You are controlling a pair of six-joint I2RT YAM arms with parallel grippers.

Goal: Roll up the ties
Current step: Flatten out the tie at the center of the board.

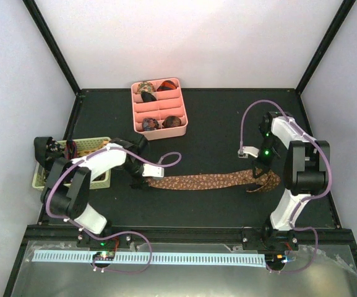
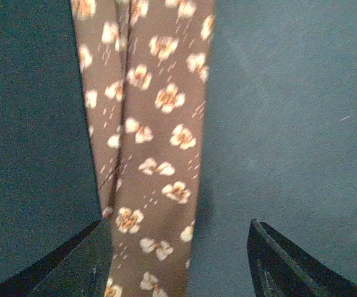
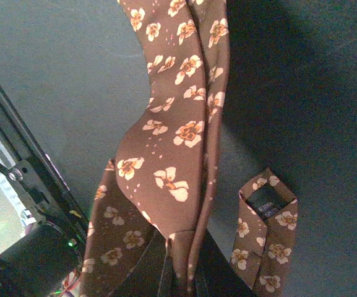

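Bare mat lies below the tie, outward and to the left in the top view. My right gripper should move down that way to release the tie.
One brown tie [image 1: 197, 181] with pale flowers lies stretched left to right across the dark mat. My left gripper [image 1: 140, 180] is over its left end, open. In the left wrist view the tie [image 2: 159, 124] runs flat between the spread fingers [image 2: 73, 266], close to the left one, with the gripper [image 2: 178, 228] open around it. My right gripper [image 1: 257, 172] is shut on the right part. In the right wrist view the tie [image 3: 178, 124] rises folded out of the shut gripper [image 3: 181, 263], and its tail with a dark label [image 3: 266, 238] lies beside it. Rolled ties [image 1: 146, 88] sit in the pink tray.
The pink divided tray [image 1: 163, 132] stands at the back centre, with more rolls [image 1: 173, 121] in its front cells. A pale woven basket [image 1: 98, 143] sits at the left edge beside my left arm. Black frame rails run along the mat's edges.
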